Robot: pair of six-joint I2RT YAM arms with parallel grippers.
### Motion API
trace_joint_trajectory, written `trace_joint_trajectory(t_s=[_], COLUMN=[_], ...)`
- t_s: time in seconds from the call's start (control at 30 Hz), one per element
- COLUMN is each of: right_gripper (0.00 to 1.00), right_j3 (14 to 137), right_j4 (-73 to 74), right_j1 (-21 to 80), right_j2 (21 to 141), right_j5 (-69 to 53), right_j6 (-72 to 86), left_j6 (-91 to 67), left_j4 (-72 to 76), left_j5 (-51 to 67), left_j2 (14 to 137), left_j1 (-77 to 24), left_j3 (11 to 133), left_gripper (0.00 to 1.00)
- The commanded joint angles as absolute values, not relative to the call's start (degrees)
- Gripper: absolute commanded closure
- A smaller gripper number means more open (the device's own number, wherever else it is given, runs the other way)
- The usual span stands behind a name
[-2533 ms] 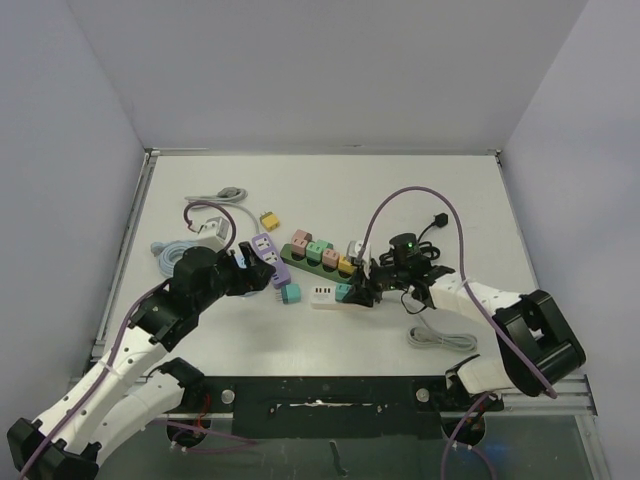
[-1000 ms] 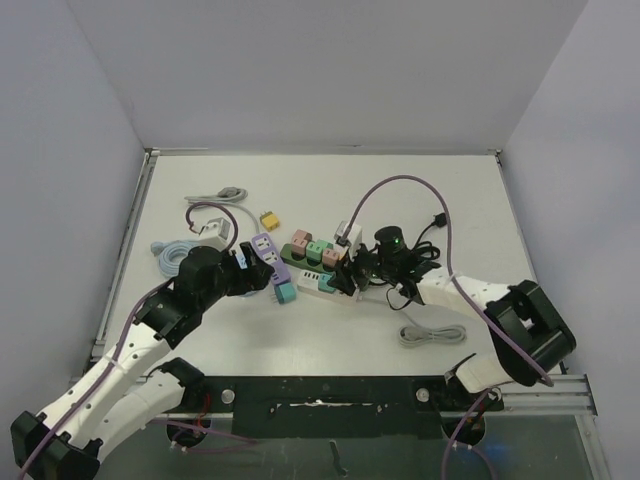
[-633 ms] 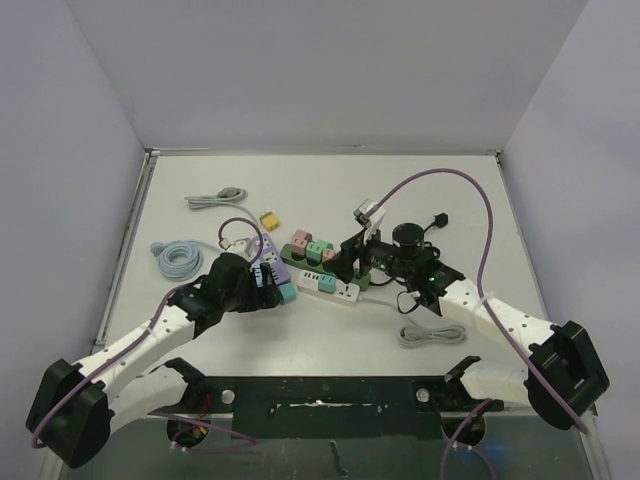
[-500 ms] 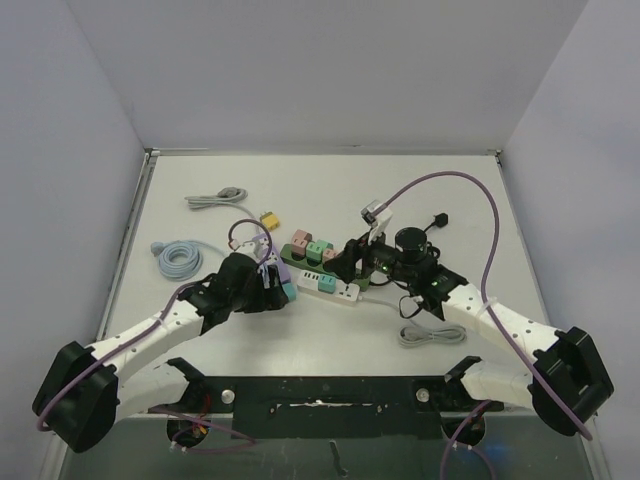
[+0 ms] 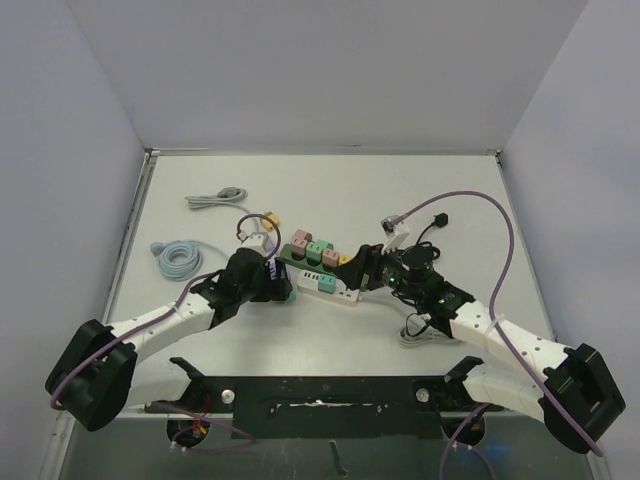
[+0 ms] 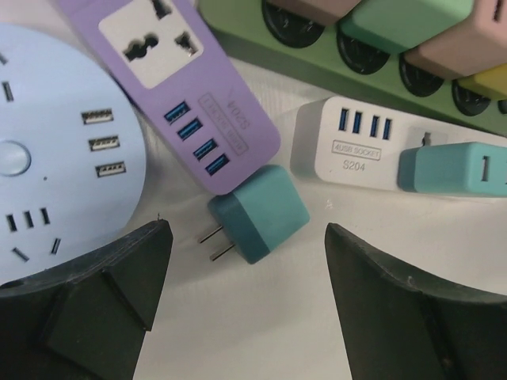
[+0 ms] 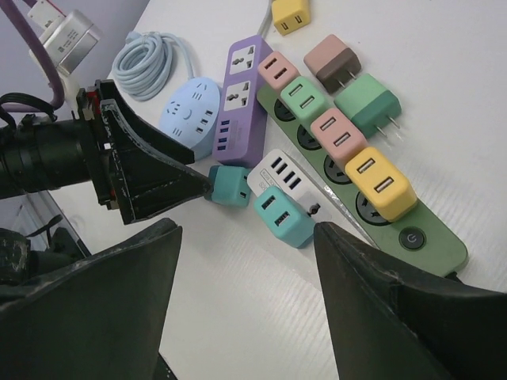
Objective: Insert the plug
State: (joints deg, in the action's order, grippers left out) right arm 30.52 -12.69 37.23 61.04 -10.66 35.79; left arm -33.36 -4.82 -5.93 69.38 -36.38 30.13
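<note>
The left gripper moves down and to the right in the top view onto the loose teal plug's body (image 5: 291,296) (image 6: 265,210) next, turning because it lies angled between my fingers.
A loose teal plug (image 6: 257,212) lies on its side on the table, prongs pointing lower left, beside the purple strip (image 6: 182,87) and the white power strip (image 6: 356,150). My left gripper (image 6: 247,229) is open and low over it, one finger on each side, not touching it. A second teal plug (image 7: 283,218) sits in the white strip (image 7: 273,170). My right gripper (image 7: 246,229) is open just short of that plug, with nothing between its fingers. From above, the left gripper (image 5: 280,285) and right gripper (image 5: 358,275) face each other across the white strip (image 5: 330,287).
A green strip (image 7: 412,229) carries yellow, pink and green plugs. Loose brown (image 7: 333,62) and green (image 7: 368,107) plugs lie beyond it. A round blue socket (image 6: 55,150), a coiled blue cable (image 5: 178,257), grey cables (image 5: 215,197) (image 5: 425,330) and a black cable (image 5: 430,225) lie around.
The right gripper has opened wider and risen above the right end of the white strip. The left arm has stretched forward, bringing its open gripper down over the loose teal plug.
</note>
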Motion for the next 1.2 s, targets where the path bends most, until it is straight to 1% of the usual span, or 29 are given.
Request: trace_joint_trajectory(t_s=[0.0,0.2,0.4,0.57,0.7,0.9,1.03,1.17], right_gripper=[0.32,0.32,0.32,0.32,0.33,0.33,0.33,0.33], right_j3=[28.7,28.7,29.2,29.1,29.5,28.7,28.0,28.8], right_j4=[-15.8,-13.7,-10.5,-10.5,-10.6,-9.5,-9.5,-7.6], right_j1=[37.7,37.8,37.9,38.0,38.4,38.6,38.6,38.6], right_j2=[57.3,55.9,55.6,56.5,57.3,56.4,55.2,54.6], right_j5=[-5.8,-4.2,-2.4,-1.9,-2.3,-0.9,-0.1,0.1], right_j6=[41.3,42.2,42.8,43.1,43.2,43.5,43.7,42.9], left_j6=[-29.9,-29.0,-34.5,-36.7,-33.9,-25.1,-20.2,-19.2], left_j4=[5.7,9.2,4.4,7.1,7.4,2.3,4.4,6.8], left_j5=[-4.5,0.8,4.6,4.9,4.2,-0.7,2.8,6.1], left_j2=[70.5,75.2,77.7,76.7,77.8,80.8,81.9,82.2], left_j1=[-35.8,-35.5,-36.5,-39.8,-40.1,-41.6,-42.0,-42.1], left_j3=[30.9,32.1,33.9,31.7,32.3,37.1,37.4,36.5], left_gripper=[0.23,0.23,0.29,0.32,0.32,0.31,0.28,0.28])
